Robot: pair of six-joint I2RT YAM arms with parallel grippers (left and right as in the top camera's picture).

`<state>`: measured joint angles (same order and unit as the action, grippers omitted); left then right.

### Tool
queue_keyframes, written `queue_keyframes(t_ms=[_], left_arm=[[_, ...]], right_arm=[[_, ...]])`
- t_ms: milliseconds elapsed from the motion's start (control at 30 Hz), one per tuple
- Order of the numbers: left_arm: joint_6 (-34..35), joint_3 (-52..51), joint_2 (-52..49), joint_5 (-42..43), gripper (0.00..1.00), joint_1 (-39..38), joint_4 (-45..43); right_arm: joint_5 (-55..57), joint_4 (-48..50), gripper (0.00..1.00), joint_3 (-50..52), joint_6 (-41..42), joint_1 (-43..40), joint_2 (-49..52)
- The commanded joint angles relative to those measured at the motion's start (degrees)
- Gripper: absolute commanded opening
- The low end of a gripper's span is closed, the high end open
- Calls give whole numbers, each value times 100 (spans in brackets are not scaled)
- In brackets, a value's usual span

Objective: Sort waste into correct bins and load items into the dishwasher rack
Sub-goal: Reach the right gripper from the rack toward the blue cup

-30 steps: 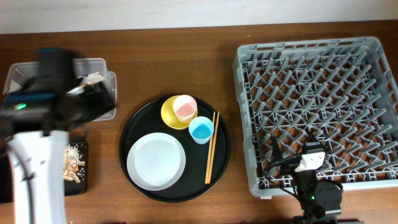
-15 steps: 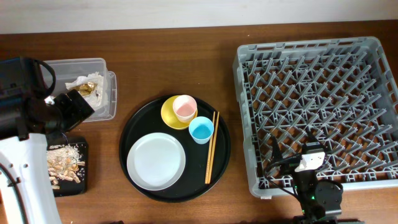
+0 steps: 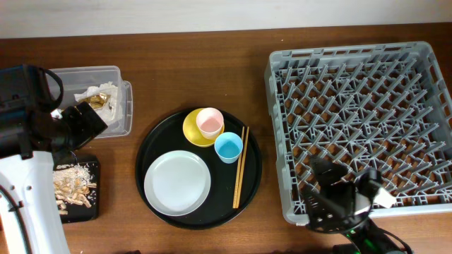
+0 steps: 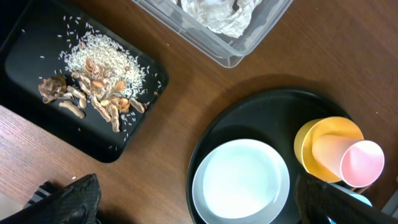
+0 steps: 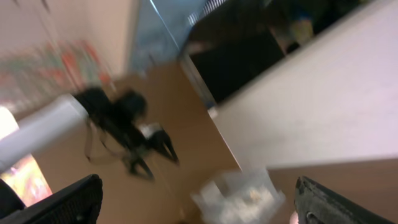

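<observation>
The blue cup's plate-side rim (image 3: 217, 152) gets my right gripper next, which swings left in the overhead view, tips downward and lowers onto it, where bare tray leaves finger room.
Crumpled white paper and gold foil (image 3: 97, 96) lie in the clear tub (image 3: 121, 113). Rice and brown scraps (image 4: 99, 81) sit on the shallow black tray (image 4: 31, 68). On the round serving tray rest the grey plate (image 3: 177, 182), yellow dish (image 3: 192, 131) with the pink cup (image 3: 210, 121) on it, blue cup (image 3: 228, 147) and chopsticks (image 3: 240, 167). The grey rack (image 3: 360, 113) fills the right side. My left gripper (image 3: 83, 121) hovers open and empty between tub and black tray. At the rack's front edge, my right gripper (image 3: 342, 194) is open and tilted up.
The round black serving tray (image 3: 152, 144) sits mid-table between the bins and the rack. Bare wood separates it from the tub and the rack. The right wrist view is blurred, looking across the room with the tub (image 5: 239, 193) faintly visible.
A second ago the left arm was over the tub; it has drawn back toward the front left and then held still. The right arm has just swung and tilted at the rack's front edge.
</observation>
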<state>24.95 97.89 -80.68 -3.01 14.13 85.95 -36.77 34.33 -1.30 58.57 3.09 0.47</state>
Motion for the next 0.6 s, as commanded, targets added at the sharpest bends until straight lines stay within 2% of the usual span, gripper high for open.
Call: queue_keyframes(t_ms=[0,67,167,300,367,433,500,567], left_arm=[[31,52,13,39,99,31,-13],[31,52,13,39,99,28,-13],[31,52,13,39,99,28,-13],[31,52,13,39,99,28,-13],[31,52,13,39,99,28,-13],[31,52,13,39,99,28,-13],[31,52,13,39,99,28,-13],[31,52,13,39,99,28,-13]], right_arm=[[1272,-142,98,-472,560,-13,33],[1484,-737,98,-986,120,-13,181],[1497,-2223,98,-2127,-1045,-11,710],[1537,-5442,98,-4345,-3646,-11,2273],[1600,-6765,98,-5414,-4212,-11,3248],[1401,-7761,98,-6481,-4336,24,4199],[1091,-8448,98,-7611,-4356,284,5191],[1086,-8828,98,-8389,-4732,752,5880]])
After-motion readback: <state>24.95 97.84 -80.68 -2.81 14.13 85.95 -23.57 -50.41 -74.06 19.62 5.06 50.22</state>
